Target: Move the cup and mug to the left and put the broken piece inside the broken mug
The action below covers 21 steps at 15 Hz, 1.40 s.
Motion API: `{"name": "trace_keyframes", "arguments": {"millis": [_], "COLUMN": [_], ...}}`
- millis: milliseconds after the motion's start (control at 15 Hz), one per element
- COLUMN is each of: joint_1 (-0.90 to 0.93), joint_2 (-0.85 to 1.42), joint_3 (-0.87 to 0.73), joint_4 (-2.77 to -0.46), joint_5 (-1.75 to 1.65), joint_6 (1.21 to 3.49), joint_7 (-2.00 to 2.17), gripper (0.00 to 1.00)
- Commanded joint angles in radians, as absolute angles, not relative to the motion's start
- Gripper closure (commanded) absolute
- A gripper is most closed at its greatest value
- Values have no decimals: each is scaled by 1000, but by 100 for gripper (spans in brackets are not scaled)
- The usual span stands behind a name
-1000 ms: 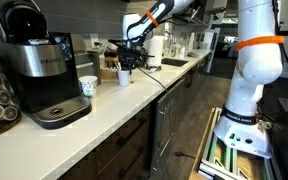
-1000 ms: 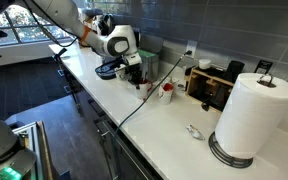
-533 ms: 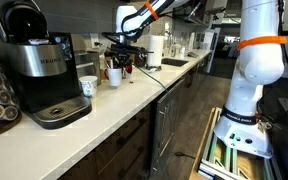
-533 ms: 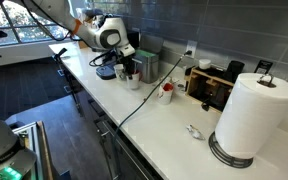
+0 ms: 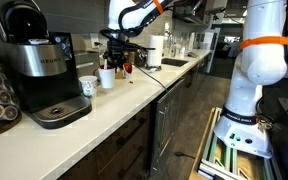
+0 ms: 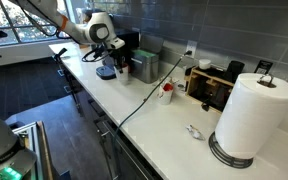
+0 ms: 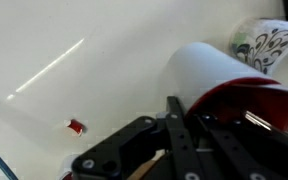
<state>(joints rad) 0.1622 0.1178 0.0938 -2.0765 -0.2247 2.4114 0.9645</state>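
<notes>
My gripper should next move down to the bare counter directly below it and let go of the white mug's rim, because the white mug is already beside the patterned cup (image 5: 88,87).
My gripper (image 5: 114,62) is shut on the rim of a white mug with a red inside (image 5: 106,78), holding it at the counter (image 5: 134,100). In the wrist view the mug (image 7: 216,72) fills the right side, with one finger inside its rim (image 7: 184,130). A patterned cup (image 5: 88,87) stands just beside it, near the coffee machine, and shows in the wrist view (image 7: 269,40). In an exterior view the gripper (image 6: 119,62) holds the mug (image 6: 124,73). A second white and red mug (image 6: 166,92) stands further along the counter. A small red chip (image 7: 76,126) lies on the counter.
A Keurig coffee machine (image 5: 44,70) stands at the near end. A blue cable (image 6: 134,105) crosses the counter. A paper towel roll (image 6: 252,115), a small pale object (image 6: 192,130) and a dark appliance (image 6: 219,88) stand along it.
My gripper has carried the white mug along the counter toward the Keurig, and the mug is now held just above the counter, close to the patterned cup.
</notes>
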Motion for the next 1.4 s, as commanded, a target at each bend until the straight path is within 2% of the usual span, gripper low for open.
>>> {"name": "trace_keyframes", "arguments": {"millis": [0,1333], "joint_1": [165,168], "joint_2": [115,222], "joint_3": [71,41], "joint_4": [-2090,-2068], "joint_5": [-308,-200], "joint_6": [2447,2527], "joint_7": [1000,1026], "gripper": [97,97]}}
